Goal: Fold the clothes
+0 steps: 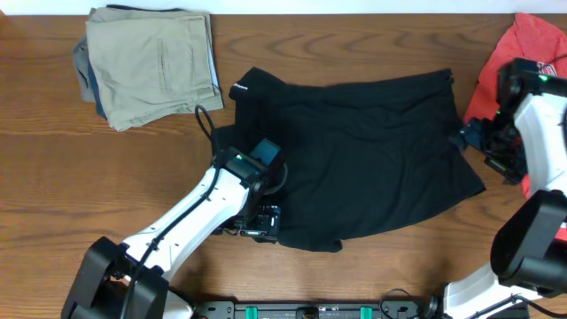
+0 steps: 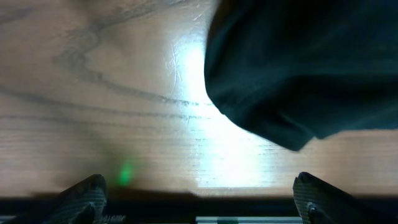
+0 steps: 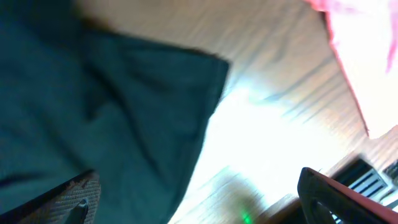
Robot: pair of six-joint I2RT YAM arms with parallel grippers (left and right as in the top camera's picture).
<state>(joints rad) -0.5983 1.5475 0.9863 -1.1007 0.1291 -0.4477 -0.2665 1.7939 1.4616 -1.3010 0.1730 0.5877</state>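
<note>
My right gripper lowers, still open, onto the black garment's near corner (image 1: 478,186) beside the red tee (image 1: 523,49) next, because that corner lies below it, within its fingers' span.
A plain black garment (image 1: 363,164) lies spread flat mid-table, with a small white logo (image 1: 236,89) at its upper left corner. My left gripper (image 1: 259,223) sits at its lower left edge. In the left wrist view that gripper (image 2: 199,199) is open over bare wood, and a black garment corner (image 2: 298,62) lies just beyond its fingers. My right gripper (image 1: 471,142) hovers at the garment's right edge. It (image 3: 199,199) is open too, one fingertip (image 3: 68,199) over the black cloth (image 3: 93,93). A red tee (image 1: 523,49) lies bunched at the far right.
A stack of folded khaki and blue-grey clothes (image 1: 151,62) sits at the back left. Bare wooden table (image 1: 80,177) shows to the left of the black garment. The red tee (image 3: 367,50) lies close beside the right arm.
</note>
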